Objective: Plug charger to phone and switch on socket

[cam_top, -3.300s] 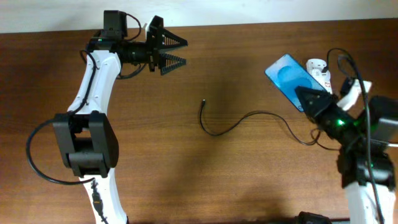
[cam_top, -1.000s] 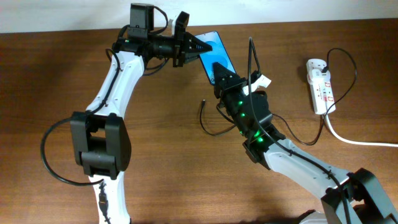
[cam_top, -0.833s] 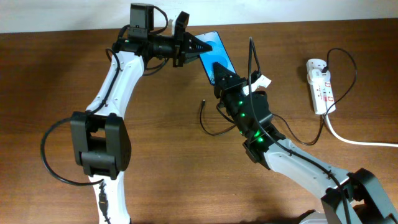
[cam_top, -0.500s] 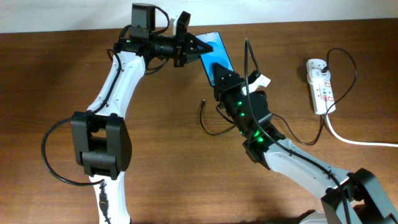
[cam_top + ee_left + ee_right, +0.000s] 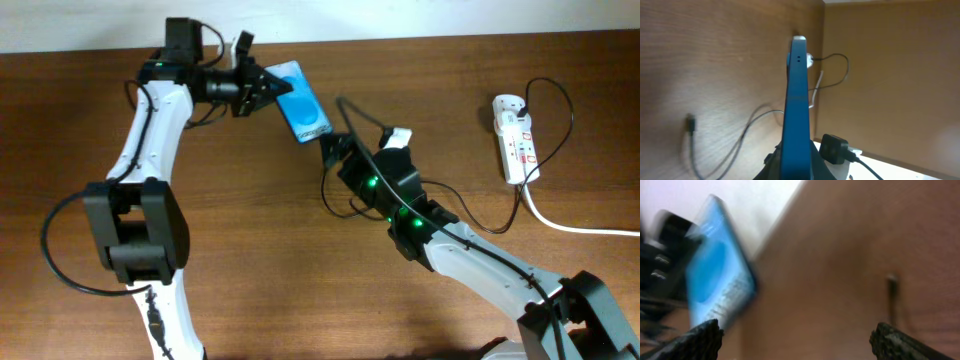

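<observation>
The charger plug (image 5: pixel 691 123) lies free on the tabletop, so next my right gripper will move away from the phone (image 5: pixel 796 95) and lower to the plug.
The phone (image 5: pixel 303 103), blue screen up, hangs above the table's back with my left gripper (image 5: pixel 270 86) shut on its left end. In the left wrist view the phone (image 5: pixel 796 95) stands edge-on between the dark fingers (image 5: pixel 771 164). My right gripper (image 5: pixel 336 132) stands open just right of the phone and apart from it; in its own view the gripper (image 5: pixel 802 341) is empty, with the blurred phone (image 5: pixel 715 275) at upper left. The charger cable (image 5: pixel 470 212) lies on the table, its plug (image 5: pixel 690 124) free. The socket (image 5: pixel 517 135) lies at far right.
A thick white cord (image 5: pixel 575 228) runs from the socket off the right edge. The right arm (image 5: pixel 470 255) stretches across the table's middle over part of the black cable. The table's back edge (image 5: pixel 430 38) meets a pale wall.
The right gripper has opened and let go of the phone. The left arm has swung left with the phone in its grip, and the right gripper has moved down.
</observation>
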Motion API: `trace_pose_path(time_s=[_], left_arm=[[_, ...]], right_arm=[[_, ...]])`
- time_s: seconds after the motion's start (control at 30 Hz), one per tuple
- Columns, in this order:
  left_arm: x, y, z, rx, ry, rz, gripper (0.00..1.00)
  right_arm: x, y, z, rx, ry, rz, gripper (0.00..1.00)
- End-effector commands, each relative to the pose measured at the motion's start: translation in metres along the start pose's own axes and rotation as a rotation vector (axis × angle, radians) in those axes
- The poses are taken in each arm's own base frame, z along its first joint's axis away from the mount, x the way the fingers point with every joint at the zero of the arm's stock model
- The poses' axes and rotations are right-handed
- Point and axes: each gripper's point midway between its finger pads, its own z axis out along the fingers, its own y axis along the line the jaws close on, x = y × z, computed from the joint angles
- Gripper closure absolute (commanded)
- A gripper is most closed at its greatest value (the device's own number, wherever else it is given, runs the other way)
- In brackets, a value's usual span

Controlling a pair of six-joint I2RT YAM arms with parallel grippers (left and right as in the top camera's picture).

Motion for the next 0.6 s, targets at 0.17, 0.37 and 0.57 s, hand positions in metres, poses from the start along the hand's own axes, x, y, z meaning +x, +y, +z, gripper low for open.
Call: trace_pose_path(time_s=[0.17, 0.37, 0.57], left_arm=[[-0.003, 0.023, -0.053, -0.014, -0.045, 0.027, 1.0], [-0.005, 0.013, -0.083, 0.11, -0.064, 0.015, 1.0], [-0.007, 0.016, -0.088, 0.107, -0.075, 0.011, 1.0]], right_arm=[[0.052, -0.049, -0.017, 0.113, 0.347, -0.311, 0.04], [0.047, -0.048, -0.026, 0.18, 0.423, -0.368, 0.27], [0.002, -0.012, -0.044, 0.311, 0.381, -0.532, 0.37]])
